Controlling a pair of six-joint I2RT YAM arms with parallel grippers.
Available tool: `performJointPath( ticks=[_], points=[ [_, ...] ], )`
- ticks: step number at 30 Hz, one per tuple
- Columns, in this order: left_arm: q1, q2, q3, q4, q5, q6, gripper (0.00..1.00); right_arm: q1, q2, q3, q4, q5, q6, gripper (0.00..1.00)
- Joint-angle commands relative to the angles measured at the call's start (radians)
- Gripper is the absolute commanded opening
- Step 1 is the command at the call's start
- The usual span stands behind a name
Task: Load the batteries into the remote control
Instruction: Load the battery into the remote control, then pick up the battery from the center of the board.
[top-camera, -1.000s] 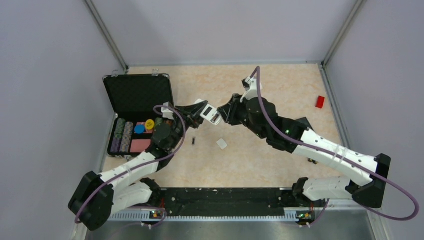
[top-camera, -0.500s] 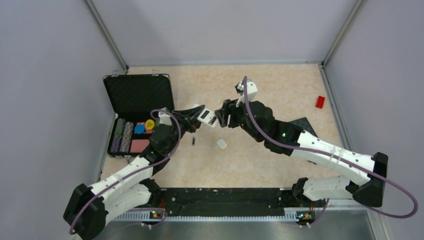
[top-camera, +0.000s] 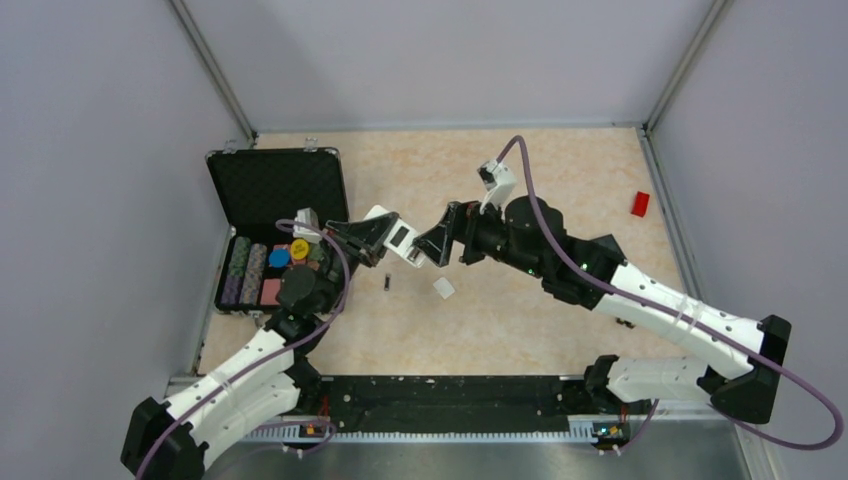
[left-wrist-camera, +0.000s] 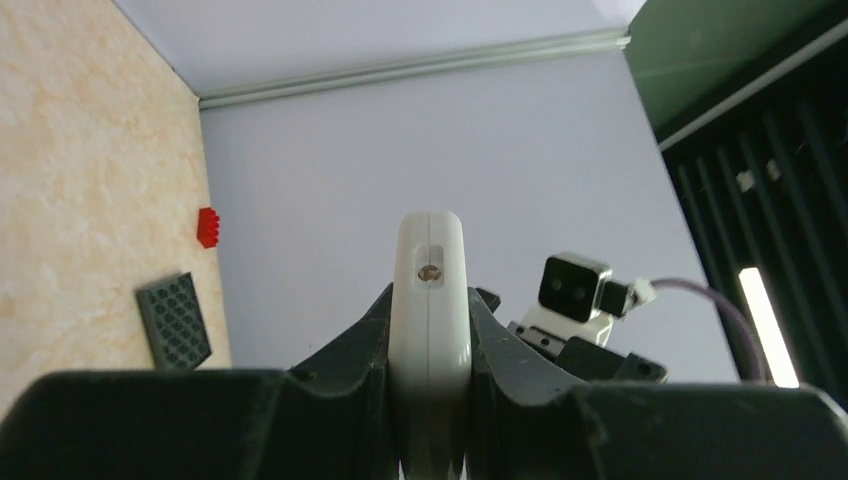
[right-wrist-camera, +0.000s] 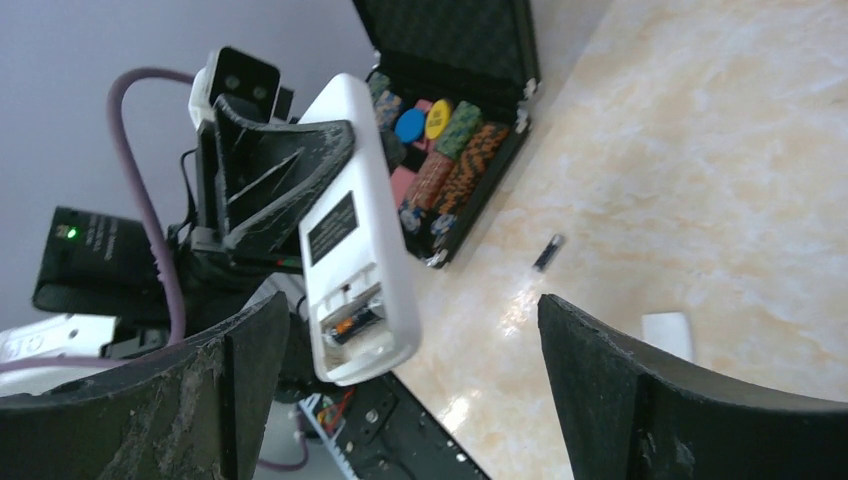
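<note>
Next, my right gripper tips downward and comes down onto the loose battery (right-wrist-camera: 549, 252), since that lies below it and to its left in the top view.
My left gripper (top-camera: 375, 235) is shut on the white remote control (top-camera: 398, 238) and holds it above the table, back side up. The wrist view shows the remote (left-wrist-camera: 430, 320) edge-on between the jaws. Its battery compartment is open at the free end, with one dark battery (right-wrist-camera: 352, 322) lying inside. My right gripper (top-camera: 432, 245) stands wide open and empty at that end, its fingers (right-wrist-camera: 230, 390) apart from the remote (right-wrist-camera: 350, 230). A second battery (top-camera: 388, 284) lies on the table below. The small white cover (top-camera: 444, 288) lies just to its right.
An open black case (top-camera: 275, 215) of coloured chips sits at the left, close behind the left arm. A red block (top-camera: 640, 203) lies at the far right near the wall. A black textured pad (left-wrist-camera: 174, 320) lies on the table near it.
The right gripper's jaws have opened wide beside the remote's end. The left arm has carried the remote a little to the left, and the right gripper followed.
</note>
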Motion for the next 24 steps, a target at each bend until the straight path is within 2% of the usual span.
performJointPath(
  ticks=[1,5,8,12,16,19,24],
  points=[
    [0.004,-0.024,0.027,0.073,0.111,0.234,0.0,-0.008,-0.044,0.036,0.04,-0.16,0.055,0.91],
    [0.003,-0.088,0.051,-0.029,0.149,0.361,0.0,-0.008,-0.081,0.013,0.028,-0.139,0.091,0.89],
    [0.004,-0.171,0.096,-0.249,0.111,0.464,0.0,-0.014,-0.092,0.012,-0.008,-0.09,0.123,0.84],
    [0.004,-0.3,0.147,-0.532,0.003,0.584,0.0,-0.018,-0.02,0.044,-0.102,-0.016,0.16,0.7],
    [0.004,-0.399,0.243,-0.815,-0.131,0.696,0.0,-0.019,0.144,0.067,-0.166,0.023,0.205,0.6],
    [0.004,-0.438,0.332,-0.999,-0.25,0.752,0.0,0.001,0.317,0.111,-0.187,0.055,0.225,0.57],
    [0.004,-0.499,0.44,-1.183,-0.406,0.813,0.0,0.06,0.613,0.281,-0.242,0.126,0.187,0.53]
  ],
)
